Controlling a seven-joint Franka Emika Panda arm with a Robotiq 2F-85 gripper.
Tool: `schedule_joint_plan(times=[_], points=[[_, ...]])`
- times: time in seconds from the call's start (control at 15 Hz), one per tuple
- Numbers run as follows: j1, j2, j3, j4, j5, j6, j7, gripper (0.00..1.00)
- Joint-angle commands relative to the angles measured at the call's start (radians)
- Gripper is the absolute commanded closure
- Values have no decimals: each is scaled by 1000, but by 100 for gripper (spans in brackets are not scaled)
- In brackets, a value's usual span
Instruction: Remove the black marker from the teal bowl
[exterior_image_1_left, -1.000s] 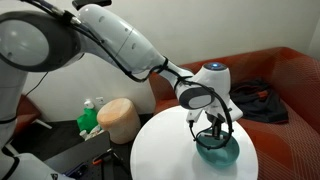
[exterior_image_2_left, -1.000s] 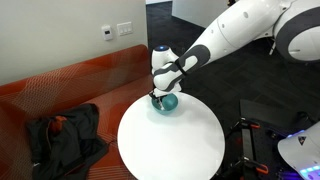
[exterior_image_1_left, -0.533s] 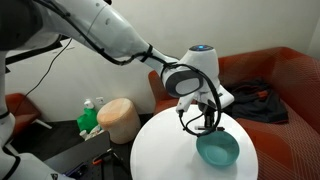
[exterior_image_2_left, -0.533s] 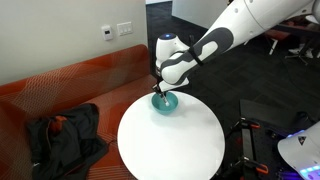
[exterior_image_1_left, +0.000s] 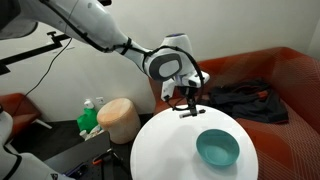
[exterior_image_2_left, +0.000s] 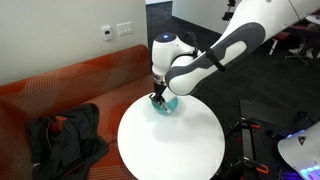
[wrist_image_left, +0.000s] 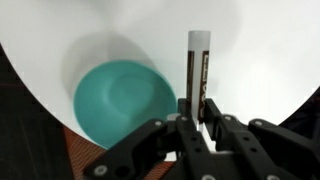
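Bare white table is below my gripper, clear of the bowl. My gripper will lower the black marker there, away from the teal bowl (exterior_image_1_left: 218, 148), and let go of it.
My gripper (wrist_image_left: 186, 112) is shut on the black marker (wrist_image_left: 196, 70), a slim dark pen with a white end, held roughly level above the white table. The teal bowl (wrist_image_left: 122, 103) sits empty on the table beside and below the marker. In an exterior view the gripper (exterior_image_1_left: 188, 107) hangs above the table's far side, apart from the bowl (exterior_image_1_left: 218, 148) at the near right. In an exterior view (exterior_image_2_left: 157, 99) the gripper partly hides the bowl (exterior_image_2_left: 168, 104).
The round white table (exterior_image_1_left: 165, 150) stands by an orange sofa (exterior_image_2_left: 60, 95) with a black cloth heap (exterior_image_2_left: 60, 135) on it. A tan stool (exterior_image_1_left: 118, 120) and a green spray bottle (exterior_image_1_left: 90, 118) stand beside the table.
The gripper has lifted out of the bowl with the marker and moved away over the table toward the sofa side. The bowl now lies empty.
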Motion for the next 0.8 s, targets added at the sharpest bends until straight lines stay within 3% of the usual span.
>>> schedule_joint_plan(times=[0.0,0.33,0.73], points=[[7,-24,73,-26,-13,-16,-109,95],[2,40,164,25,-12,-57,-268,95],[15,161,168,126,-75,-146,-364,95]])
